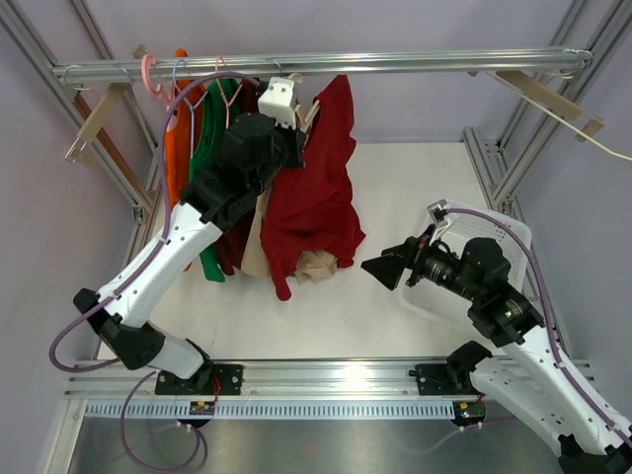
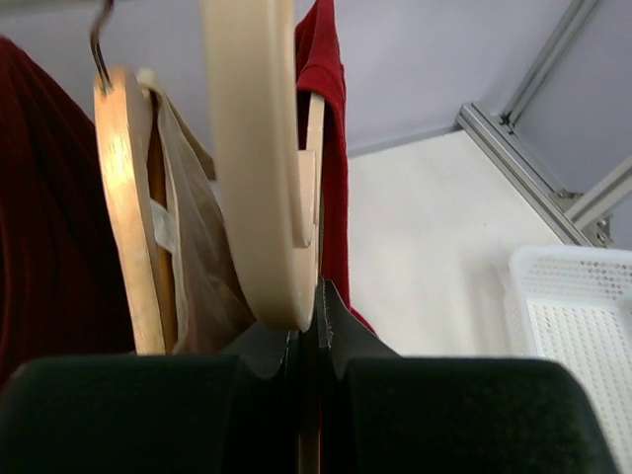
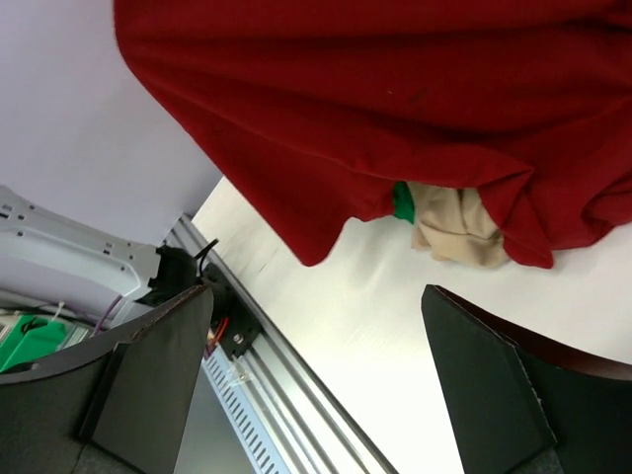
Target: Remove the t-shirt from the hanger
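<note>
My open right gripper goes to the left in the top view and slightly back, onto the red t-shirt's near hem corner next, since that corner hangs free.
A red t-shirt (image 1: 321, 193) hangs from a pale wooden hanger (image 2: 259, 168) held by my left gripper, off the top rail (image 1: 395, 62), its hem bunched low. My left gripper (image 1: 286, 133) is up at the rail, and in the left wrist view its jaws (image 2: 311, 316) are shut on a thin wooden part of the hanger, with the red cloth (image 2: 321, 69) just behind. My right gripper (image 1: 383, 269) is open and empty, just right of the shirt's lower hem. In the right wrist view (image 3: 316, 385) the red cloth (image 3: 395, 99) hangs above and ahead of the spread fingers.
Orange (image 1: 178, 128), green (image 1: 212, 158) and beige (image 1: 316, 265) garments hang left of and under the red shirt. A second wooden hanger (image 2: 128, 217) holds beige cloth. A white basket (image 1: 518, 235) sits under the right arm. Aluminium frame posts stand at both sides.
</note>
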Robot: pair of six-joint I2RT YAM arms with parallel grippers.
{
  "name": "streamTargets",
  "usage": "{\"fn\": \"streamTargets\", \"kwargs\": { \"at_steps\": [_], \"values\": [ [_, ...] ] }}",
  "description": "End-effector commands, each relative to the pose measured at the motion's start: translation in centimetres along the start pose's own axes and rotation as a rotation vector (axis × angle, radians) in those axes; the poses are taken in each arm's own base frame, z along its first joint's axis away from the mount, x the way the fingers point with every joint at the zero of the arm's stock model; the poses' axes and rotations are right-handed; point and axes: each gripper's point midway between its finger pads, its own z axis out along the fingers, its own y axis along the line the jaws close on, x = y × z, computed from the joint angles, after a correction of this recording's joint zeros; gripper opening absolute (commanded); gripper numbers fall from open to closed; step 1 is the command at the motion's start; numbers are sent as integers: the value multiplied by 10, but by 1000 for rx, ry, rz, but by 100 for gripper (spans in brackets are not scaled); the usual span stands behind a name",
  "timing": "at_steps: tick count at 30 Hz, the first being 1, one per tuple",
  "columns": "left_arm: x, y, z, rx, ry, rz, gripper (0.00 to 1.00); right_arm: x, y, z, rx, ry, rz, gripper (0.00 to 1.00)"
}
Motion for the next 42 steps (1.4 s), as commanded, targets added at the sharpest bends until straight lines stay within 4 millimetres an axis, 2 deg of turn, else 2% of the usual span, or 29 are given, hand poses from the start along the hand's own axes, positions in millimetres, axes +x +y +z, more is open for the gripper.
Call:
{"fn": "streamTargets", "kwargs": {
  "at_steps": [1, 3, 4, 5, 6, 7, 8, 9, 10, 11, 12, 14, 15, 16, 19, 20, 21, 23, 28, 29, 31, 32, 34, 35, 37, 39, 40, 41, 42],
  "values": [
    [-60, -14, -38, 97, -201, -143, 0, 0, 30, 6, -109, 7, -36, 98],
    [-62, -23, -48, 128, -210, -176, 0, 5, 34, 15, -97, 22, -50, 100],
    [-66, -25, -58, 136, -225, -185, 0, 11, 54, 15, -150, 44, -79, 99],
    [-68, -35, -65, 159, -236, -194, 0, 11, 61, 17, -155, 45, -91, 99],
    [-70, -37, -69, 154, -246, -201, 0, 11, 61, 25, -126, 42, -102, 99],
    [-70, -40, -73, 158, -249, -204, 0, 3, 76, 25, -152, 30, -117, 99],
    [-74, -49, -81, 179, -264, -218, 0, 7, 94, 26, -194, 44, -146, 100],
    [-75, -50, -84, 164, -274, -235, 0, 7, 94, 37, -158, 41, -160, 99],
    [-76, -52, -88, 166, -285, -250, 0, -2, 107, 38, -173, 17, -189, 99],
    [-78, -59, -96, 184, -301, -279, 0, -3, 113, 42, -165, 15, -203, 99],
    [-80, -55, -98, 156, -313, -300, 0, -3, 126, 50, -146, 12, -221, 100],
    [-86, -58, -107, 161, -337, -343, 0, 1, 137, 57, -127, 8, -264, 99],
    [-87, -56, -109, 148, -344, -361, 0, 12, 143, 65, -96, 17, -290, 99],
    [-91, -56, -112, 152, -354, -377, 0, 6, 151, 66, -91, -2, -304, 99],
    [-101, -58, -125, 161, -378, -419, 0, 9, 159, 73, -16, -25, -330, 99],
    [-102, -58, -129, 153, -385, -428, 0, 12, 155, 77, 22, -27, -341, 99],
    [-105, -57, -133, 153, -397, -438, 0, 14, 166, 75, 5, -29, -340, 99],
    [-111, -56, -140, 154, -419, -469, 0, 18, 172, 77, 49, -41, -347, 99],
    [-128, -58, -159, 178, -448, -499, 0, 25, 161, 85, 210, -71, -388, 92],
    [-131, -55, -162, 171, -455, -503, 0, 25, 158, 86, 240, -84, -391, 83],
    [-137, -51, -169, 173, -469, -508, 0, 26, 158, 86, 254, -101, -382, 76],
    [-138, -49, -171, 174, -472, -513, 0, 25, 156, 85, 268, -112, -380, 68],
    [-137, -47, -175, 175, -473, -516, 0, 25, 158, 84, 264, -123, -375, 46],
    [-138, -45, -176, 172, -476, -516, 0, 23, 157, 82, 269, -133, -374, 25],
    [-143, -43, -180, 175, -489, -503, 0, 25, 166, 71, 239, -133, -375, 8],
    [-151, -39, -186, 180, -521, -490, 0, 34, 175, 60, 200, -110, -386, 0],
    [-157, -38, -190, 184, -538, -494, 0, 38, 181, 50, 165, -91, -388, 0],
    [-165, -36, -194, 189, -561, -500, 0, 51, 199, 36, 98, -61, -382, 0],
    [-167, -35, -197, 194, -569, -481, 0, 60, 201, 27, 82, -29, -396, 0]
  ]
}}
